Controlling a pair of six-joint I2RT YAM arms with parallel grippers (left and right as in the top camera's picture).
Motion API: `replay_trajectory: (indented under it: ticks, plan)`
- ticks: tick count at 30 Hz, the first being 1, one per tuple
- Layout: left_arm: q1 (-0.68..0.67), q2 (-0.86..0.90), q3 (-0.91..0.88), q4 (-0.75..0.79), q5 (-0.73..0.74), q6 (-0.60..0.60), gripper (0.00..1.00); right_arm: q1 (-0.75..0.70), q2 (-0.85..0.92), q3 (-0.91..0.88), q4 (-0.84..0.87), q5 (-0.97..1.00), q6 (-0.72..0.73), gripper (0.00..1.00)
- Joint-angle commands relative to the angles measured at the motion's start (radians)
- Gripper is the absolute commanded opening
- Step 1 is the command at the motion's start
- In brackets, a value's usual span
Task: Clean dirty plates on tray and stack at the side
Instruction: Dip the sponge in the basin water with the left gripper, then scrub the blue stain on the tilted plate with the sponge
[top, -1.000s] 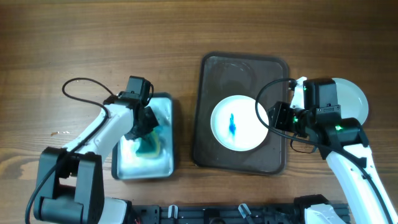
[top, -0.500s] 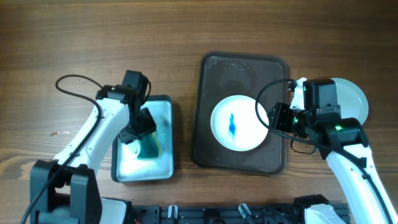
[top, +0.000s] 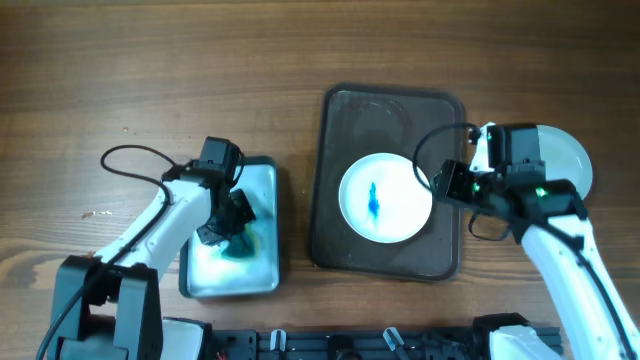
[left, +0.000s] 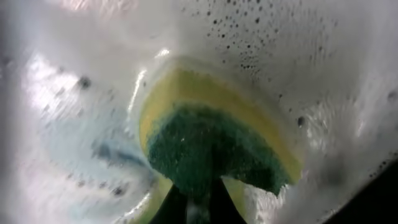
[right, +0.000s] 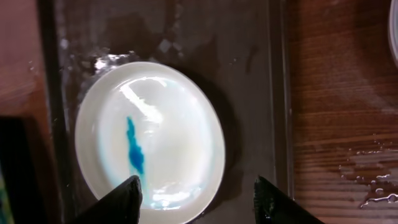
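Next, the open right gripper comes down over to the smeared plate's nearest rim (top: 430, 203) (right: 222, 150), since that rim is below it and to its left in the overhead view.
A white plate (top: 385, 197) with a blue smear lies on the dark tray (top: 392, 255); it also shows in the right wrist view (right: 155, 149). My right gripper (top: 447, 185) is open above the plate's right edge, its fingers (right: 196, 196) straddling the rim. My left gripper (top: 232, 215) is down in the metal basin (top: 268, 268), shut on a green and yellow sponge (left: 214, 140) pressed into the wet basin floor. A clean white plate (top: 575, 160) lies on the table to the right of the tray, partly hidden by the right arm.
The basin holds soapy, blue-tinted water (top: 215, 262). The tray's wet surface (right: 249, 74) surrounds the plate. Bare wood table (right: 336, 93) lies right of the tray. A cable loops from the left arm (top: 130, 160).
My left gripper with the sponge shifted slightly lower and right within the basin. My right gripper lowered a little toward the plate's upper right edge.
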Motion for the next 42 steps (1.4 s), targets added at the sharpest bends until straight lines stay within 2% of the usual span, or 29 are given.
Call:
replay_trajectory:
  ticks: [1,4,7,11,15,17,18,19,28,33,38,42]
  plan:
    - [0.006,0.006,0.143,-0.111,0.019,0.048,0.04,-0.059,0.114,0.010,0.027,-0.063,-0.075,0.54]
    - [0.006,0.001,0.289,-0.219,0.019,0.057,0.04,-0.086,0.221,0.010,0.045,-0.071,-0.107,0.50]
    - [0.005,-0.010,0.423,-0.298,0.019,0.058,0.04,-0.085,0.315,0.010,0.068,-0.131,-0.171,0.34]
    - [-0.018,-0.021,0.537,-0.334,0.029,0.060,0.04,-0.064,0.419,0.006,0.120,-0.201,-0.210,0.33]
    - [-0.083,-0.021,0.563,-0.275,0.062,0.059,0.04,-0.023,0.486,0.005,0.180,-0.196,-0.204,0.34]
    - [-0.122,-0.018,0.560,-0.234,0.073,0.052,0.04,-0.006,0.506,0.005,0.208,-0.159,-0.169,0.23]
    - [-0.166,-0.013,0.559,-0.189,0.076,0.047,0.04,0.001,0.519,0.005,0.224,-0.093,-0.119,0.09]
    - [-0.189,-0.006,0.559,-0.166,0.076,0.044,0.04,0.002,0.522,0.005,0.228,-0.060,-0.099,0.04]
    - [-0.354,0.160,0.559,0.039,0.103,-0.080,0.04,0.002,0.526,0.005,0.224,0.003,-0.072,0.04]
    - [-0.426,0.323,0.559,0.224,0.227,-0.079,0.04,0.002,0.526,0.005,0.212,0.003,-0.074,0.04]
    - [-0.492,0.468,0.559,0.367,0.231,-0.079,0.04,0.002,0.526,0.005,0.204,0.002,-0.074,0.04]
    - [-0.523,0.543,0.559,0.394,0.218,-0.086,0.04,0.002,0.526,0.005,0.204,-0.002,-0.073,0.04]
